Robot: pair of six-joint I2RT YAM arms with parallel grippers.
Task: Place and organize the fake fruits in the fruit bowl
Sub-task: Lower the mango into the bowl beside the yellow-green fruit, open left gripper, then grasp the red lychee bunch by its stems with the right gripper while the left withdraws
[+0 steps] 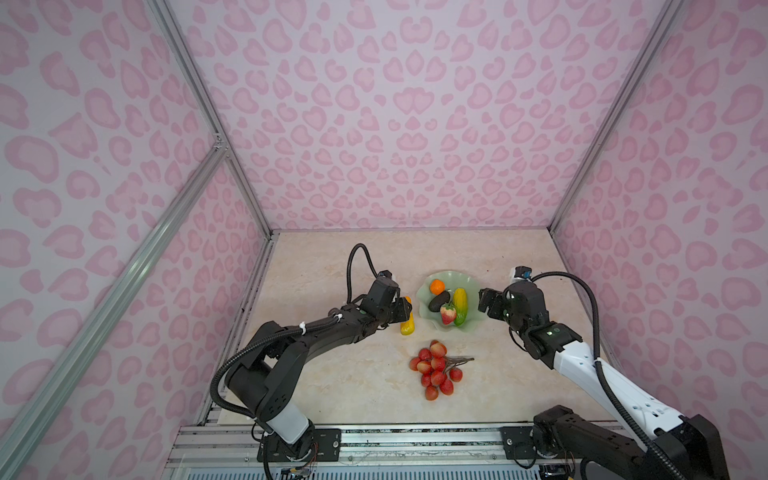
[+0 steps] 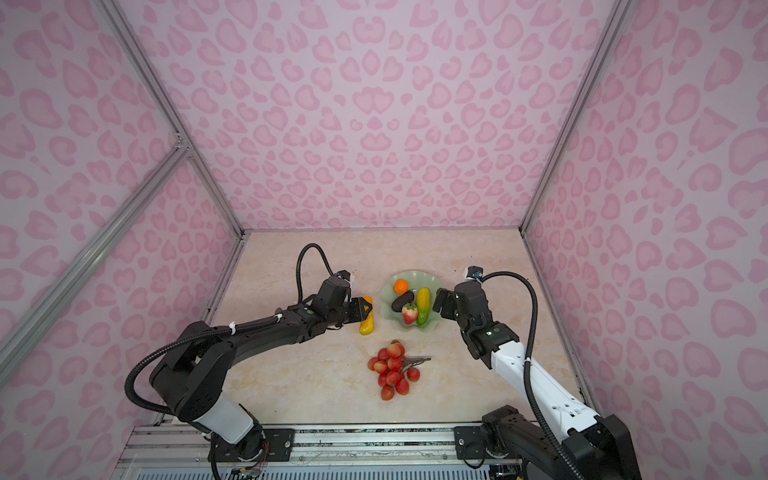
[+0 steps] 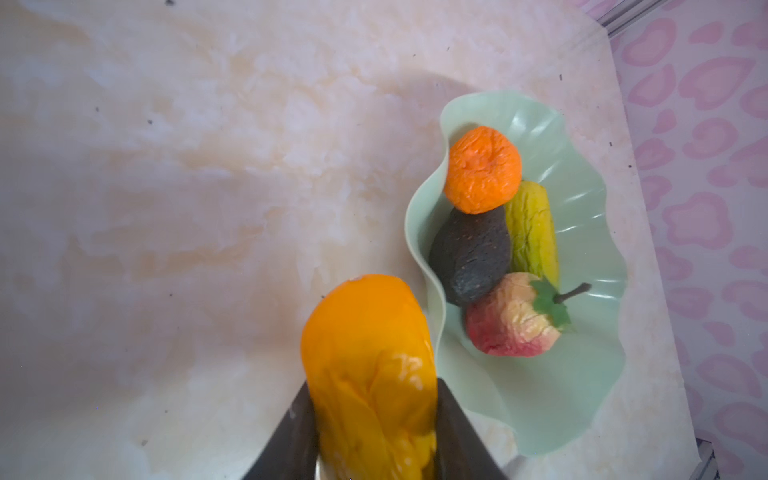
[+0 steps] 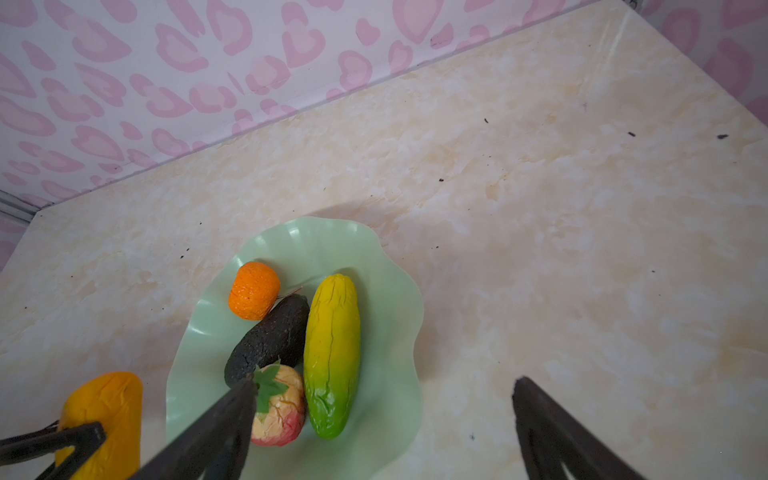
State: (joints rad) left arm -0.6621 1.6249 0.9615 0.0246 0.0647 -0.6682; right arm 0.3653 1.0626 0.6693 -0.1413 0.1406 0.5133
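The bare part of the bowl is beyond the green-yellow fruit (image 1: 459, 306) from the left gripper, so the left gripper will next carry the orange-yellow fruit across and release it there.
My left gripper (image 1: 400, 311) (image 3: 374, 384) is shut on the orange-yellow oblong fruit (image 1: 408, 326) (image 3: 365, 332), just left of the mint-green fruit bowl (image 1: 451, 274) (image 3: 561, 395). Whether the fruit still touches the table I cannot tell. In the bowl lie a small orange (image 1: 437, 286), a dark avocado (image 1: 439, 301), a strawberry (image 1: 448, 313) and a green-yellow oblong fruit (image 1: 459, 306) (image 4: 332, 353). A bunch of red berries (image 1: 434, 370) on a brown stem rests on the table in front of the bowl. My right gripper (image 1: 484, 301) (image 4: 384, 382) stands open at the bowl's right rim, holding nothing.
The marble-look tabletop (image 1: 332, 382) is closed in by pink-patterned walls (image 1: 395, 124) on three sides. An aluminium rail (image 1: 415, 432) with both arm bases runs along the front edge.
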